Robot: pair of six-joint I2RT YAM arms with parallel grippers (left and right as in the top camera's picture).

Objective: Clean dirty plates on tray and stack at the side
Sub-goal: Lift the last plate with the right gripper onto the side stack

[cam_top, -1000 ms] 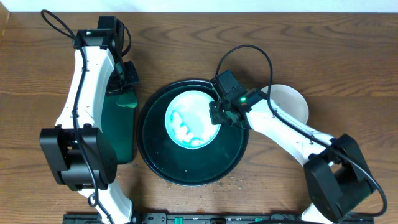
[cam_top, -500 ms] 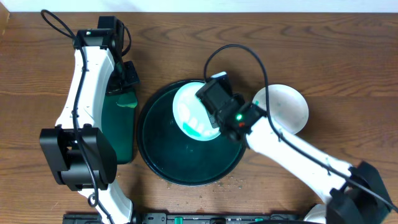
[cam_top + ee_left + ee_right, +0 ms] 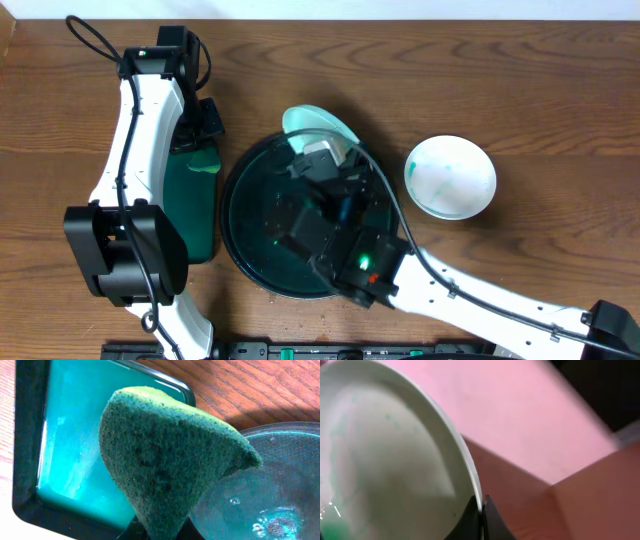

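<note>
A second white plate [image 3: 450,177] is lying flat beside the round tray, so I will swing my right gripper toward it, level the tilted plate, lower it on top and let go.
My right gripper [image 3: 481,510] is shut on the rim of a white plate [image 3: 390,465] with green smears and holds it lifted and tilted on edge. From overhead the plate [image 3: 318,124] shows above the far rim of the round dark tray [image 3: 250,230], with my right gripper [image 3: 325,152] just below it. My left gripper [image 3: 161,530] is shut on a green sponge [image 3: 165,455] and holds it over the gap between the green rectangular tray [image 3: 70,445] and the round tray [image 3: 270,485]. A second white plate [image 3: 450,177] lies on the table at the right.
The green rectangular tray [image 3: 190,210] holds liquid and sits left of the round tray. The right arm [image 3: 340,250] reaches across the round tray. Small crumbs lie on the wood near the tray's front edge [image 3: 385,290].
My right gripper has lifted the plate off the round tray, tipped it on edge and carried it toward the tray's far rim. The left arm has not moved.
</note>
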